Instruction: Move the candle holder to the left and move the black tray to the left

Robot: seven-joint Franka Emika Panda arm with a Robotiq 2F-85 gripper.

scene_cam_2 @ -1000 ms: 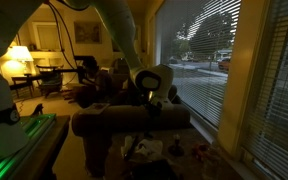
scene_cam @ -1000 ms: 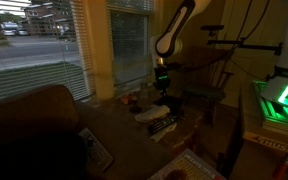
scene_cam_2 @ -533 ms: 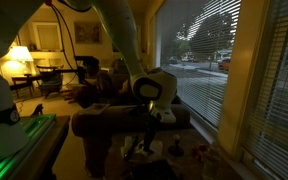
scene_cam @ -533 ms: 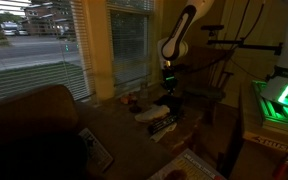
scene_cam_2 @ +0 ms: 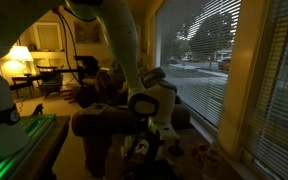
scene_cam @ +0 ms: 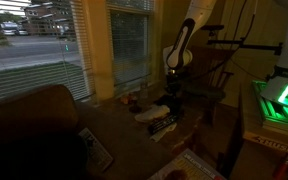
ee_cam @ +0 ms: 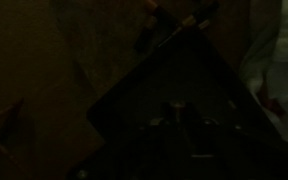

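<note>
My gripper will bring the black tray down onto the tabletop (scene_cam: 170,103) beside the white cloth, at a spot below my gripper, and let go of it there.
The scene is very dim. My gripper (scene_cam: 171,92) hangs low over the low table (scene_cam: 124,130), just above a dark flat thing that looks like the black tray (scene_cam: 175,104). In the wrist view the tray (ee_cam: 149,100) is a large dark square that fills the middle. My gripper (ee_cam: 184,128) is barely visible there, and I cannot tell how its jaws stand. Small reddish objects (scene_cam: 130,99) stand by the window; one may be the candle holder. In an exterior view my gripper (scene_cam_2: 147,135) is down among small objects (scene_cam_2: 174,150).
A sofa (scene_cam: 29,125) stands on the near side of the table. A book or remote (scene_cam: 96,150) lies on the table's near part. A windowsill and blinds (scene_cam: 124,40) lie behind. A green-lit device (scene_cam: 279,100) sits off to the side.
The arm has swung sideways along the table and come lower, bringing the gripper down over the dark tray.
</note>
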